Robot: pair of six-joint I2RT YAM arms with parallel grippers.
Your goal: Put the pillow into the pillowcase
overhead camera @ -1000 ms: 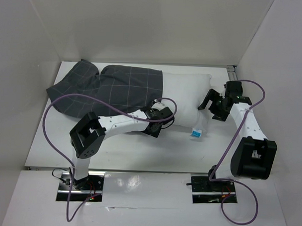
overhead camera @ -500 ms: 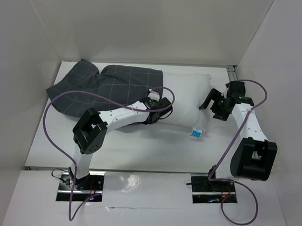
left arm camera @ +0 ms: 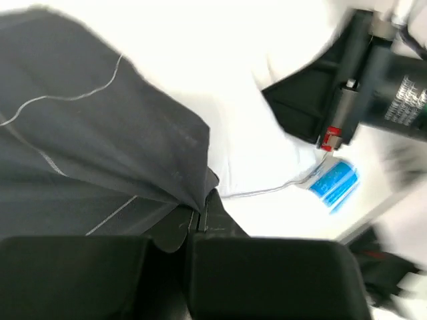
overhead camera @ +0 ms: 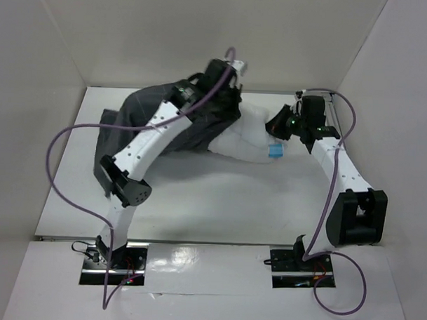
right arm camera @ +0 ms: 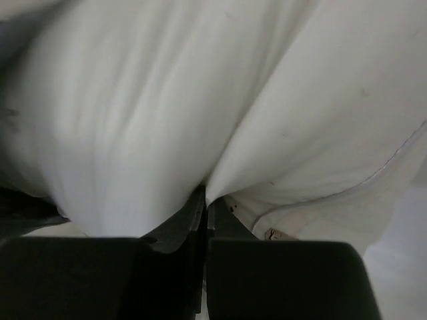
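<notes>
The pillowcase's body (overhead camera: 199,133) (left arm camera: 100,133) is to the left of my left gripper in the top view, so my left gripper will next lift and pull that way, then let go of the pillowcase's edge.
The dark grey checked pillowcase (overhead camera: 166,120) lies at the back left, with its right edge lifted off the table. My left gripper (overhead camera: 226,96) is raised and shut on that edge; the left wrist view shows the pillowcase (left arm camera: 100,147) pinched between the left gripper's (left arm camera: 200,212) closed fingers. The white pillow (overhead camera: 246,136) sticks out of the pillowcase opening to the right, its blue tag (overhead camera: 275,149) hanging at the near edge. My right gripper (overhead camera: 276,127) is shut on the pillow's right end. In the right wrist view a fold of the pillow (right arm camera: 167,100) is squeezed between the right gripper's (right arm camera: 205,200) jaws.
White walls close in the table at the back and on both sides. A metal rail (overhead camera: 329,101) runs along the back right corner. Purple cables (overhead camera: 59,169) loop from both arms over the table (overhead camera: 219,202).
Both grippers have shut. The left arm has risen toward the back, lifting the pillowcase edge with it. The right gripper has taken the pillow's end and moved left and back.
</notes>
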